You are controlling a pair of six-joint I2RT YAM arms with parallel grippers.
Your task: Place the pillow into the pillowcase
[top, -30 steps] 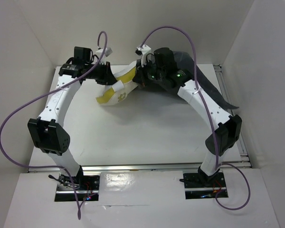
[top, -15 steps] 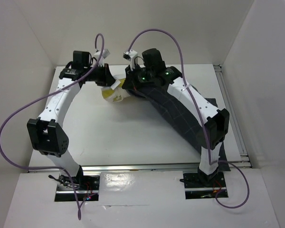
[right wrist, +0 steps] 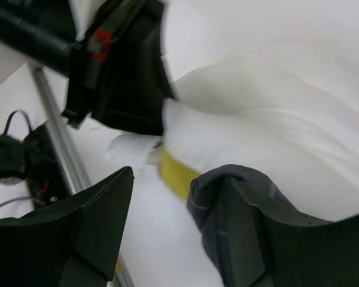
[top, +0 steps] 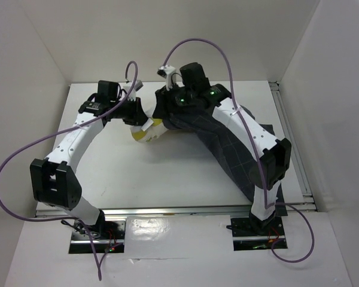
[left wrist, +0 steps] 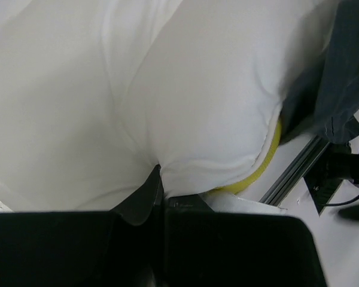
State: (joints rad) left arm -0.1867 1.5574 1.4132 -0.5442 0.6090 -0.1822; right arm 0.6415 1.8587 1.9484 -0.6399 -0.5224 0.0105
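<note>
The right gripper should move away from the left gripper, then down onto the edge of the pillowcase's opening, because the pillowcase only drapes over one open finger.
In the top view the pillowcase runs as a dark grid-patterned strip from the back middle to the near right, under my right arm. Only the pillow's yellow-banded end shows at its mouth. My left gripper is shut on that end; in the left wrist view it pinches white pillow fabric, with the yellow band and the pillowcase to the right. My right gripper is at the mouth. In the right wrist view it stands open, pillowcase cloth draped over one finger, beside the pillow.
The white table sits inside white walls on the left, back and right. A metal rail runs along its right edge. Purple cables loop over both arms. The left gripper's black body is close in front of my right jaws.
My right gripper has swung the pillowcase's loose end to the near right, then opened. The left arm shifted slightly nearer, still gripping the pillow's end.
</note>
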